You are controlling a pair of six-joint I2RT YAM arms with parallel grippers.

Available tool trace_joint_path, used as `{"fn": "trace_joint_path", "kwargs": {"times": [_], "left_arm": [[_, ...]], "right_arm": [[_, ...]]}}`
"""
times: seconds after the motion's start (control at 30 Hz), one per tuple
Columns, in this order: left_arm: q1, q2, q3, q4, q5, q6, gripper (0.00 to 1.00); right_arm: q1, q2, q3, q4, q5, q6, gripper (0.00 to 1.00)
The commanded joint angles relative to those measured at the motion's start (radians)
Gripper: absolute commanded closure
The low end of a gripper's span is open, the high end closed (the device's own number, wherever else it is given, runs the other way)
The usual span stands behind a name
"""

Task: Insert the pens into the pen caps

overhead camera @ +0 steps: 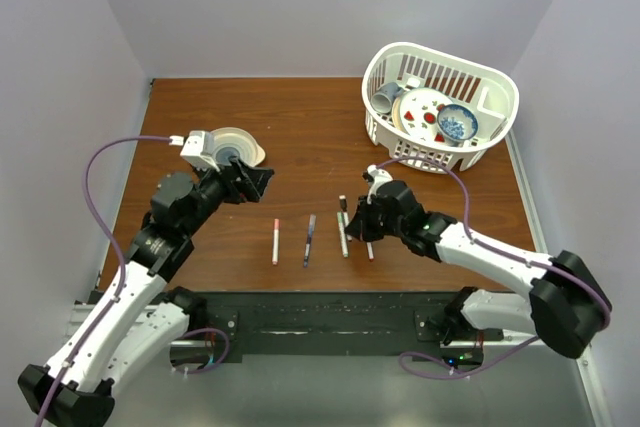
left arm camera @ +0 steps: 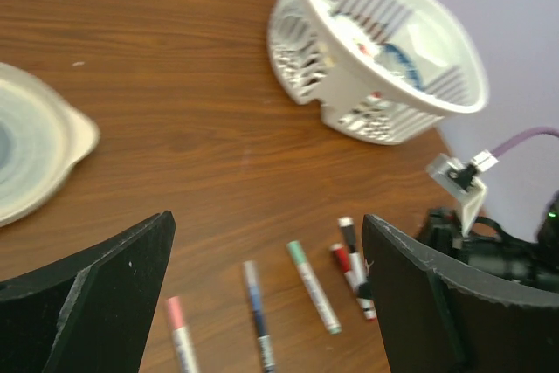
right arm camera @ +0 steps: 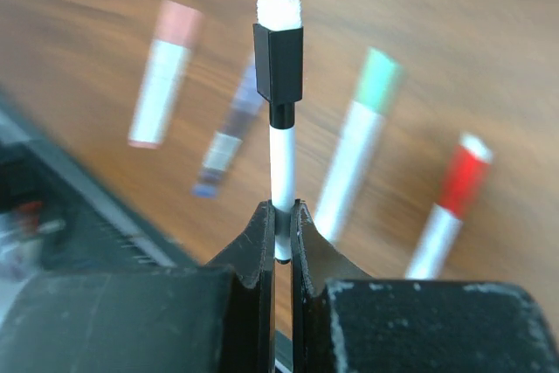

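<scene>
My right gripper moves down and toward the red-capped pen next to release the fifth pen's white body there, since bare wood shows in the gap beside the green-capped pen.
Four capped pens lie in a row on the wooden table: a pink-capped pen, a dark blue pen, a green-capped pen and a red-capped pen. My right gripper is shut on the white barrel of a fifth pen, whose black cap points away from the camera, above the row. In the top view that gripper hovers over the row's right end. My left gripper is open and empty, raised left of the pens.
A white basket holding dishes stands at the back right. A cream lidded bowl sits at the back left, beside my left wrist. The table's near edge and the arm bases lie just below the pens.
</scene>
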Motion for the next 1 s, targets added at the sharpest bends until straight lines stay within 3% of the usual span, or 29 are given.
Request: {"fn": "trace_joint_path", "kwargs": {"times": [0.0, 0.27, 0.4, 0.53, 0.73, 0.83, 0.87, 0.9, 0.97], "left_arm": [[0.004, -0.054, -0.017, -0.137, -0.219, 0.17, 0.07], [0.004, -0.059, -0.022, -0.147, -0.218, 0.19, 0.07], [0.004, -0.076, -0.028, -0.137, -0.22, 0.193, 0.07], [0.004, -0.081, -0.03, -0.133, -0.224, 0.194, 0.07], [0.004, -0.099, -0.04, -0.112, -0.166, 0.193, 0.07], [0.004, -0.114, -0.027, -0.104, -0.088, 0.168, 0.07], [0.004, -0.119, -0.016, -0.107, -0.068, 0.161, 0.07], [0.004, -0.129, 0.01, -0.107, -0.004, 0.145, 0.07], [0.004, -0.149, 0.038, -0.103, 0.059, 0.139, 0.07]], "right_arm": [[-0.002, 0.065, 0.06, -0.179, 0.218, 0.066, 1.0], [0.0, 0.168, 0.071, -0.147, 0.191, 0.101, 1.0], [0.0, 0.15, 0.058, -0.139, 0.151, 0.138, 0.9], [-0.003, 0.058, 0.104, -0.183, 0.111, 0.138, 0.65], [-0.002, -0.09, 0.238, -0.361, 0.137, 0.086, 0.48], [-0.002, -0.176, 0.299, -0.389, 0.109, 0.04, 0.29], [-0.002, -0.223, 0.314, -0.392, 0.108, 0.031, 0.07], [-0.003, -0.245, 0.337, -0.391, 0.109, 0.019, 0.01], [-0.003, -0.284, 0.359, -0.406, 0.109, 0.017, 0.01]]}}
